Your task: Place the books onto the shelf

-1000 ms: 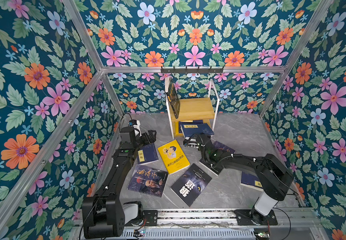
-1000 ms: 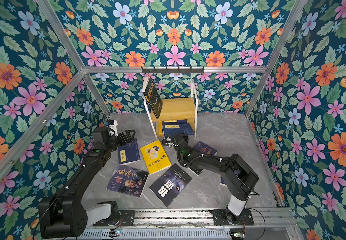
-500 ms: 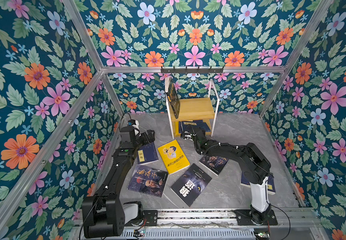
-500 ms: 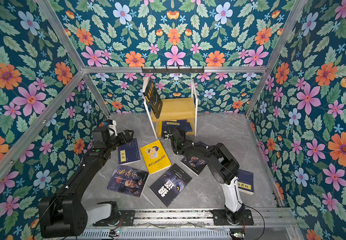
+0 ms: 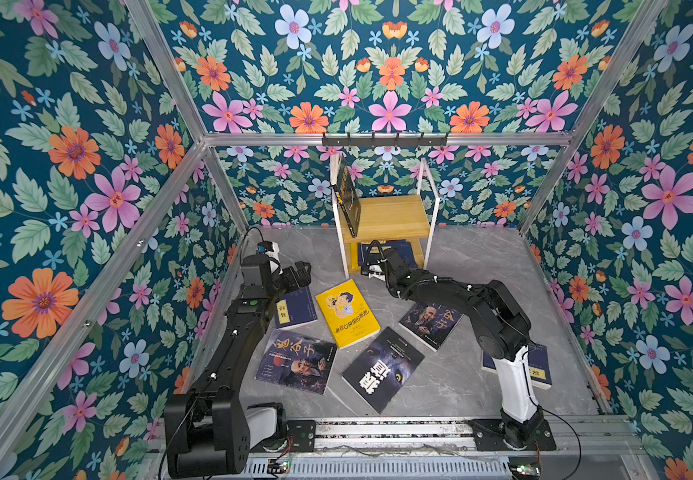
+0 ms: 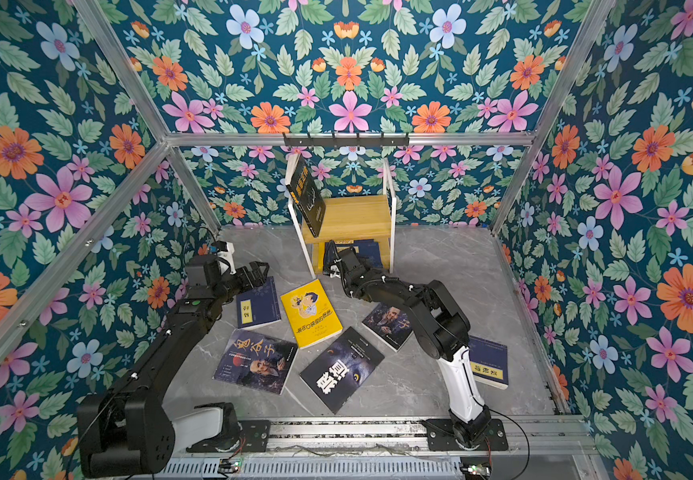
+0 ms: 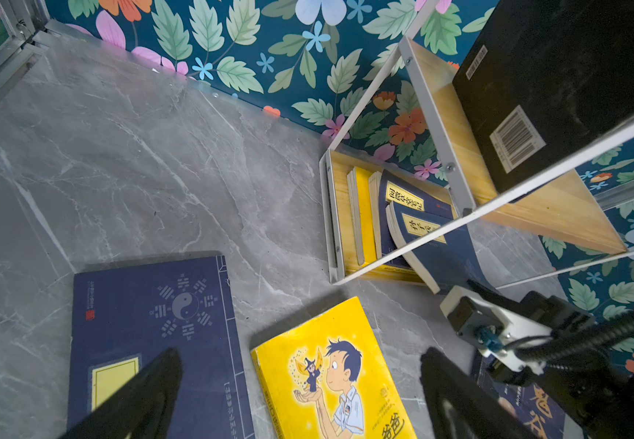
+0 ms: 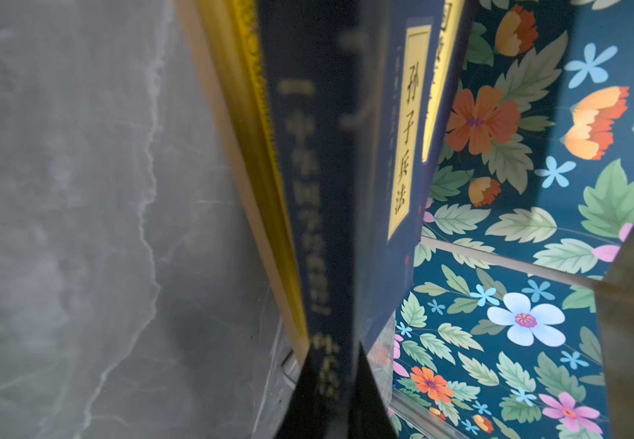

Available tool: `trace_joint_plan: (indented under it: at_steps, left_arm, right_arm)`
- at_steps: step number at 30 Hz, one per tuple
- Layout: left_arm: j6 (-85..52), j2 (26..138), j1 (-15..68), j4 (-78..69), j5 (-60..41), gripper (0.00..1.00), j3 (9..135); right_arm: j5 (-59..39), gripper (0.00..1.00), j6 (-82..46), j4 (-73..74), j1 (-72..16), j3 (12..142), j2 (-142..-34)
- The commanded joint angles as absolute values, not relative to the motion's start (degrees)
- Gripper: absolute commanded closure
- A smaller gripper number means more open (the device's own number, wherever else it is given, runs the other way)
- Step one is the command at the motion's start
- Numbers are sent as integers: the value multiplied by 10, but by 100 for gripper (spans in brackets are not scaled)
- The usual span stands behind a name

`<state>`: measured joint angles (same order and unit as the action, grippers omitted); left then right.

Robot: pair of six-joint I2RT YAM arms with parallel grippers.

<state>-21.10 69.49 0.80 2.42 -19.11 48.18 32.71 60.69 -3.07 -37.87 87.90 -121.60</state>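
Next, my right gripper pushes the navy book outward, deeper into the shelf's lower level [image 5: 405, 249], and releases its spine, because it still juts past the shelf's front edge.
The shelf [image 5: 390, 212] [image 6: 353, 216] [image 7: 441, 125] stands against the back wall. A black book [image 5: 347, 195] [image 6: 305, 195] leans upright on its upper board. My right gripper [image 5: 382, 259] [image 6: 351, 255] [image 8: 332, 349] is at the lower tier, shut on the spine of a navy book [image 8: 319, 190] [image 7: 433, 243] that lies partly inside, beside one other navy book and a yellow book [image 5: 390, 249]. My left gripper [image 5: 301, 270] [image 6: 259, 270] [image 7: 300, 353] hangs open above a navy book [image 5: 295, 307] [image 7: 148, 315] and a yellow book [image 5: 347, 313] [image 7: 330, 372].
On the grey floor lie two old-man-portrait books [image 5: 295, 361] [image 5: 430, 324], a black book [image 5: 382, 368] and a navy book [image 5: 538, 365] behind the right arm's base. A black hook rail [image 5: 384, 140] hangs above the shelf. Floral walls close in three sides.
My right gripper has moved toward the back with the navy book, pushing it into the shelf's lower tier. The left arm has stayed put.
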Motion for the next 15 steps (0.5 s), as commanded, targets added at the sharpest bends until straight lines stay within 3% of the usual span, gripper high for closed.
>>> trace_joint_plan:
  at_steps: [1, 15]
  left_arm:
    - [-212, 693, 7, 11, -194, 0, 481]
    - [-217, 695, 7, 4, -201, 0, 477]
  right_arm:
    - [302, 100, 587, -63, -373, 895, -1222]
    - [288, 100, 598, -67, -367, 990, -1284]
